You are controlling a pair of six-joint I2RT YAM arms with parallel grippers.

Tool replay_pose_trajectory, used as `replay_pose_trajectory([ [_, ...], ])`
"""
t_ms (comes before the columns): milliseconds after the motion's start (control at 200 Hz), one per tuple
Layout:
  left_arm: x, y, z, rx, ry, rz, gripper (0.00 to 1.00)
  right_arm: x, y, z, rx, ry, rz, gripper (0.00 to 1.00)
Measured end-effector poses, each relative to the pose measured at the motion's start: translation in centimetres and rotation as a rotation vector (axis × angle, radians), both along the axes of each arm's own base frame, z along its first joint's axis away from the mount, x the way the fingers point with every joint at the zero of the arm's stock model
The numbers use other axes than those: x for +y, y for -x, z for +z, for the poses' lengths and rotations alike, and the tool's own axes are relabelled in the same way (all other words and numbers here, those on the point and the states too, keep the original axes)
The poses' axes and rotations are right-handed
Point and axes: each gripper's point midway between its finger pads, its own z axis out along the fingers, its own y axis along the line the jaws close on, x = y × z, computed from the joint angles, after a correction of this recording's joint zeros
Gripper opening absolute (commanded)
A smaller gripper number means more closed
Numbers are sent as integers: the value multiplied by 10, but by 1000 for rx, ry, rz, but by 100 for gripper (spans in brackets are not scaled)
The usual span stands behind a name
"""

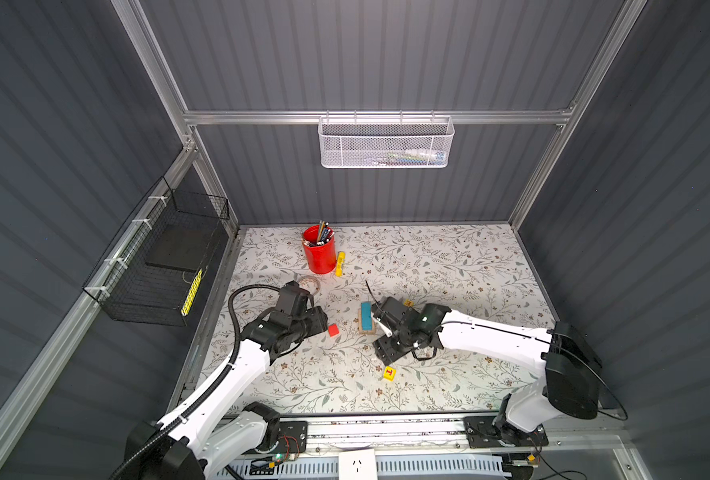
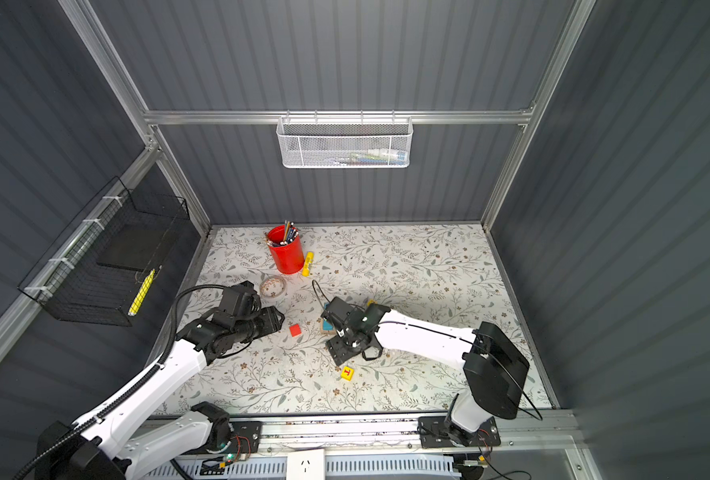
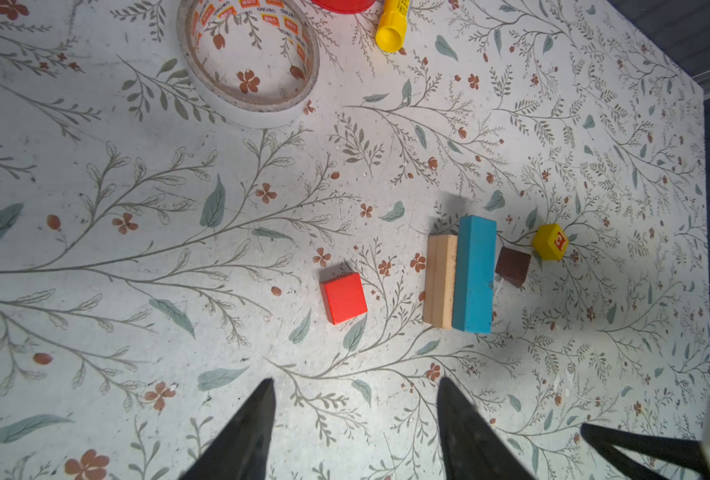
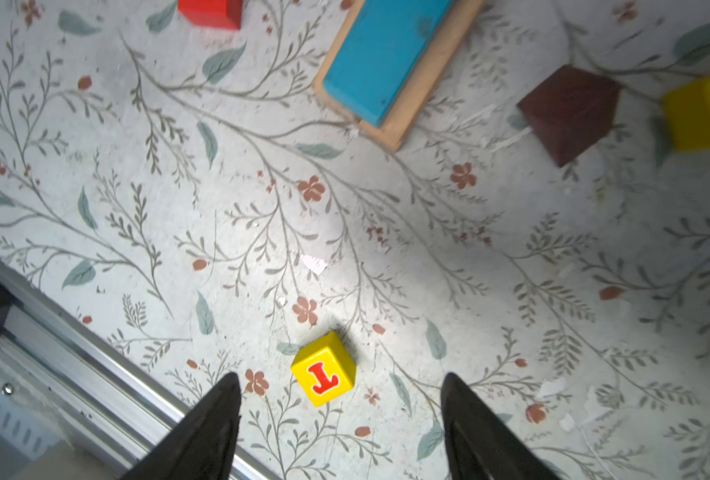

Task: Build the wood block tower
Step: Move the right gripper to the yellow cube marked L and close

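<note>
The second yellow lettered cube [image 1: 389, 373] [image 4: 324, 370] lies at an angle to the open fingers, so my right gripper should next go down and back onto it and turn on the way.
A red cube [image 1: 334, 330] [image 3: 343, 297] lies on the floral mat just beyond my left gripper [image 3: 356, 380], which is open and empty. To its right a blue oblong [image 1: 366, 315] [image 3: 475, 274] lies on tan oblongs [image 3: 440, 282] [image 4: 420, 91]. A dark brown roof-shaped piece [image 3: 512, 267] [image 4: 569, 114] and a yellow lettered cube [image 3: 550, 242] sit right of that stack. My right gripper [image 4: 341, 374] is open and hovers over a second yellow lettered cube [image 1: 389, 373] [image 4: 323, 369]. That cube lies just past the fingertips, untouched.
A red pen cup [image 1: 319, 253], a yellow marker [image 1: 339, 264] and a tape roll [image 3: 249, 62] stand at the back left of the mat. The metal front rail [image 4: 95, 353] runs close to the right gripper. A white mesh basket [image 1: 384, 143] hangs on the back wall.
</note>
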Motion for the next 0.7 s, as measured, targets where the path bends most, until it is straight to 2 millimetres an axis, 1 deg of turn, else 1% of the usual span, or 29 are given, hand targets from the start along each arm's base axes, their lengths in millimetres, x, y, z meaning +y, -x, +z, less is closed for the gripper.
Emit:
replay_pose_trajectory([
  [155,-9,10,-3,15,-2,-37,63,-6,26,-24,34,38,74,76],
  [320,-15,20,-10,32,-13,-47,64,-3,43,-36,42,67,142,74],
  [500,-14,24,-15,42,-17,-30,64,-5,46,-53,38,128,162,72],
  [700,-7,24,-17,38,-35,-3,65,-15,39,-66,8,209,152,67],
])
